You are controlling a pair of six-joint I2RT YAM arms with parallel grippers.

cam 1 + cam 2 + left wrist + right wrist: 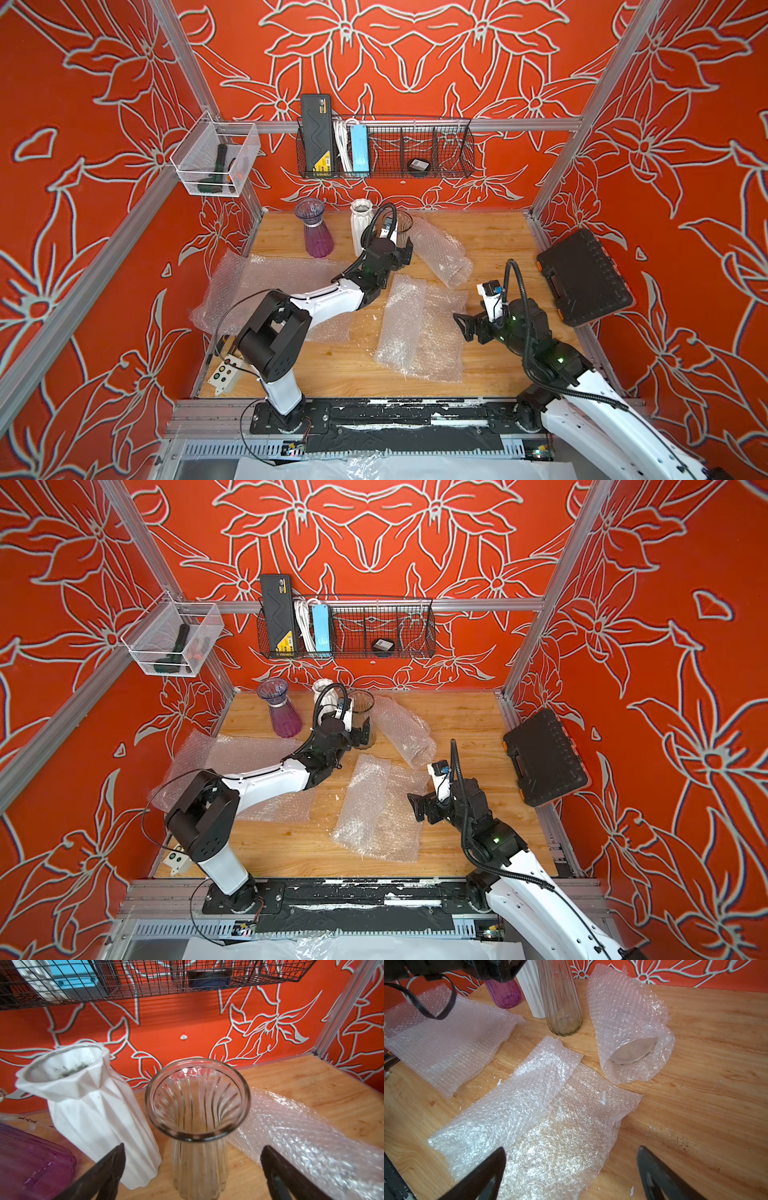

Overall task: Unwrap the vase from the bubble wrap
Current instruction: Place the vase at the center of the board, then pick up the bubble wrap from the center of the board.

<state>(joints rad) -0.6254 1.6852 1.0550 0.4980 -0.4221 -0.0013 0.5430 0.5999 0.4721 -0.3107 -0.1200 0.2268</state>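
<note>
My left gripper moves back from the clear ribbed vase and down onto the middle sheet's raised fold (392, 329) next, as that vase already stands bare and upright.
One roll of bubble wrap (441, 251) (629, 1022) lies on its side at the back middle of the table. A glass vase (633, 1052) shows inside its open end. My left gripper (405, 253) (193, 1147) is open in front of an upright, bare, clear ribbed vase (197, 1101), which is beyond its fingertips. The wrapped roll (301, 1136) lies just beside it. My right gripper (465, 326) (571, 1149) is open and holds nothing. It hangs over the edge of a flat bubble wrap sheet (529, 1126), nearer the front than the roll.
A white faceted vase (360, 224) and a purple vase (316, 232) stand bare at the back left. Another flat bubble sheet (266, 286) lies under my left arm. A black tool case (584, 278) leans at the right wall. A wire basket (386, 149) hangs on the back wall.
</note>
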